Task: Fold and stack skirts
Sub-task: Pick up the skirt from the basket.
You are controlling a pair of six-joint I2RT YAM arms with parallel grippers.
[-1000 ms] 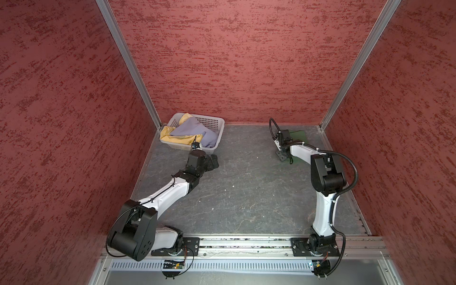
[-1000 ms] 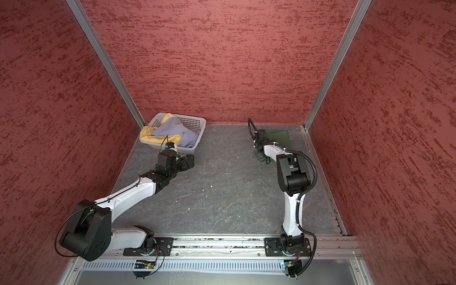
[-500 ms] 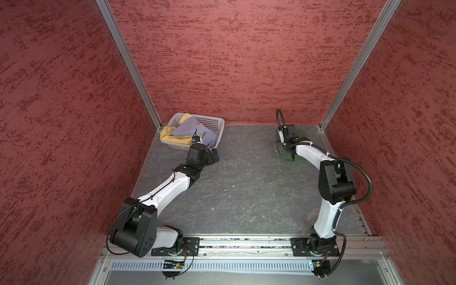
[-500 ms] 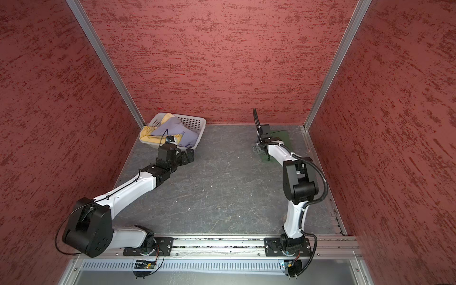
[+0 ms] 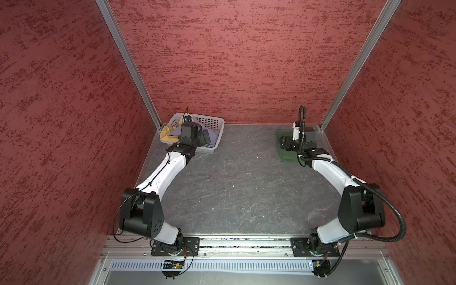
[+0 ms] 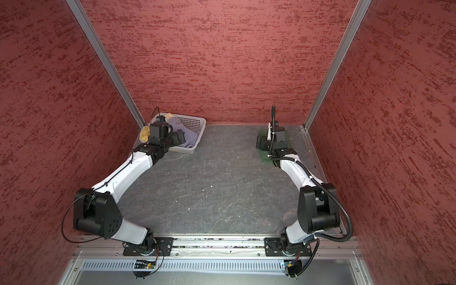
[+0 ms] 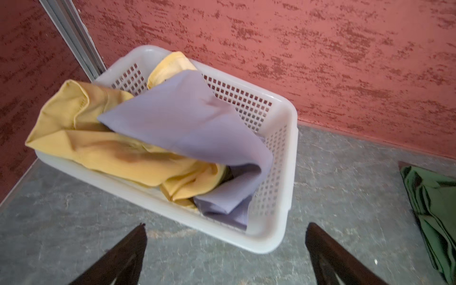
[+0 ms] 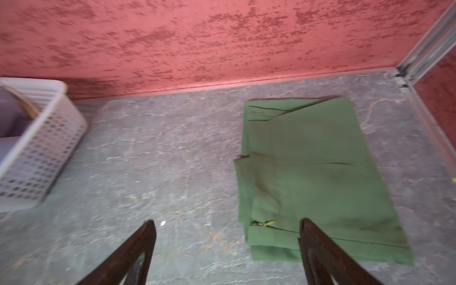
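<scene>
The lavender-grey skirt lies over the yellow one. My left gripper moves outward past the basket's near rim next and down to close on the lavender-grey skirt's fold [image 6: 186, 133] [image 7: 237, 155].
A mustard yellow skirt [image 7: 98, 148] and a pale lavender-grey skirt [image 7: 182, 118] lie crumpled in the white basket [image 7: 283, 103] at the back left corner, the lavender one on top. My left gripper [image 7: 226, 225] hovers open at the basket's near rim, holding nothing; in both top views the left gripper [image 5: 204, 137] [image 6: 181, 137] is over the basket [image 5: 212, 123]. The dark green skirt [image 8: 308, 172] lies folded flat at the back right. My right gripper [image 8: 227, 222] is open above its near left corner, empty. The right arm hides much of the green skirt [image 5: 287, 154] from above.
Red textured walls close in the grey table on three sides, with metal posts [image 5: 128, 64] at the back corners. The basket [image 8: 44, 153] stands against the back wall. Bare table [image 5: 241, 187] lies between the two arms and between basket and green skirt.
My left gripper has moved from the table in front of the basket to over it. My right arm has risen, its gripper still over the green skirt.
</scene>
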